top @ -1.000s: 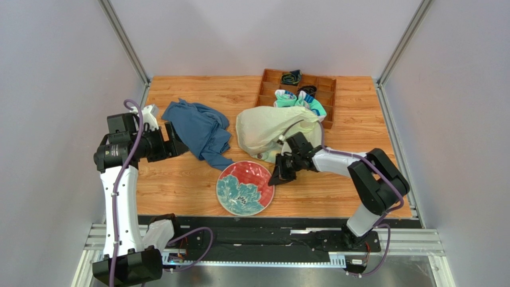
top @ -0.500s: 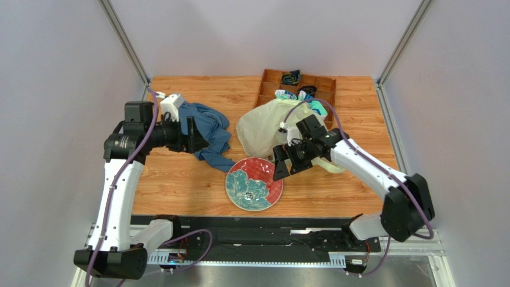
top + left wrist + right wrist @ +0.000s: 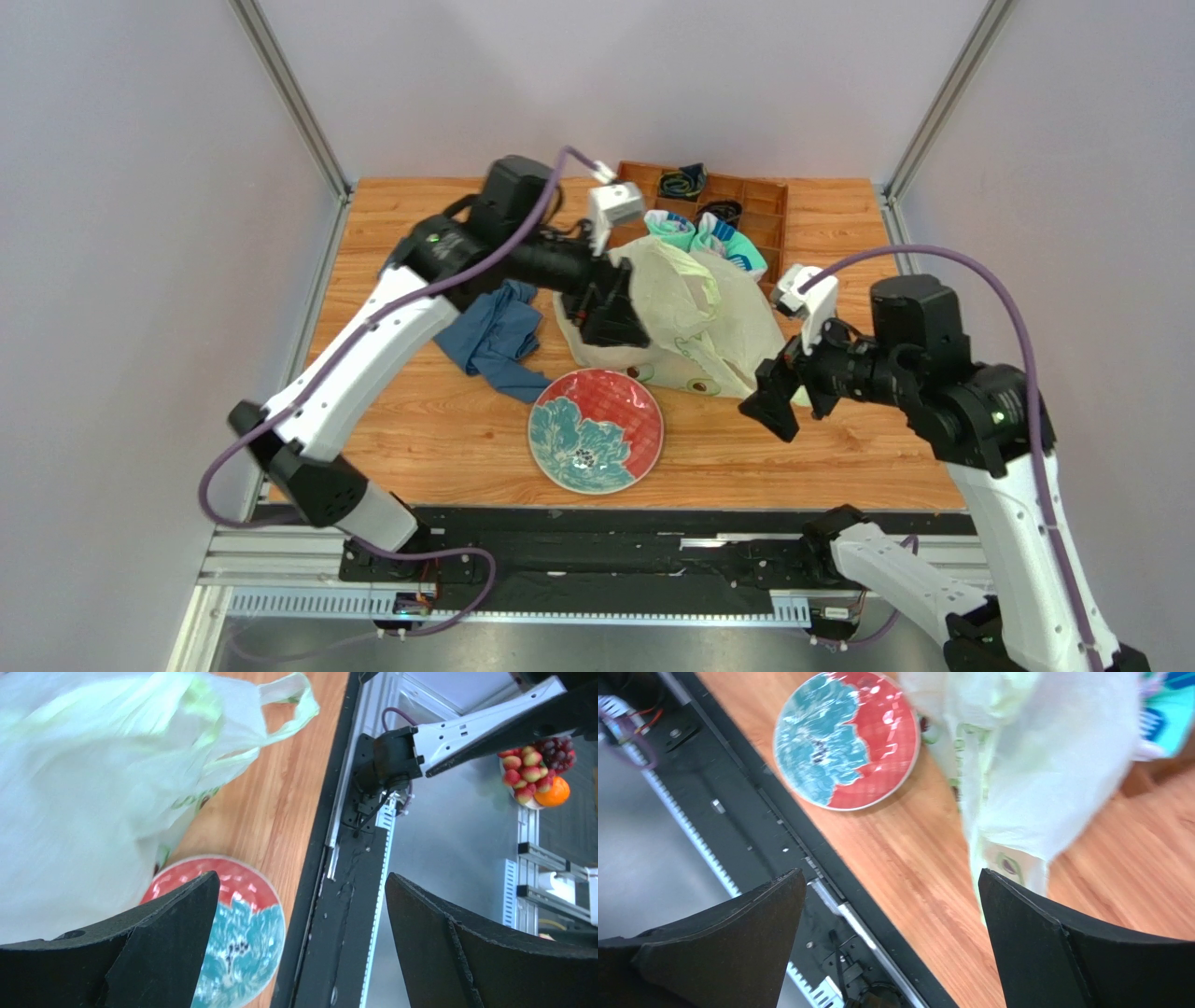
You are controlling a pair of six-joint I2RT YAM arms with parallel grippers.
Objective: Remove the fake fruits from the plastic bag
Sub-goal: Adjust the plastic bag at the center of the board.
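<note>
My left gripper turns and swings outward onto the bag's bunched fold next, as the fold lies outward of it and to its right in the top view.
The pale yellow-green plastic bag lies crumpled on the wooden table, its loop handles slack. The fake fruits are in a bowl beyond the table. My left gripper hovers at the bag's left edge, open, with nothing between its fingers; the bag fills the left of its wrist view. To the right of the bag's near corner, my right gripper is open and empty too. Its wrist view looks down on the bag and bare table.
A red and teal plate sits near the front edge, just before the bag. A blue cloth lies to the left. A wooden divider tray with teal-and-white socks stands behind the bag. The black rail runs along the table front.
My left arm swung from the far left across the blue cloth to the bag. My right gripper opened and drew back to the right, away from the plate. The bag now lies spread wider.
</note>
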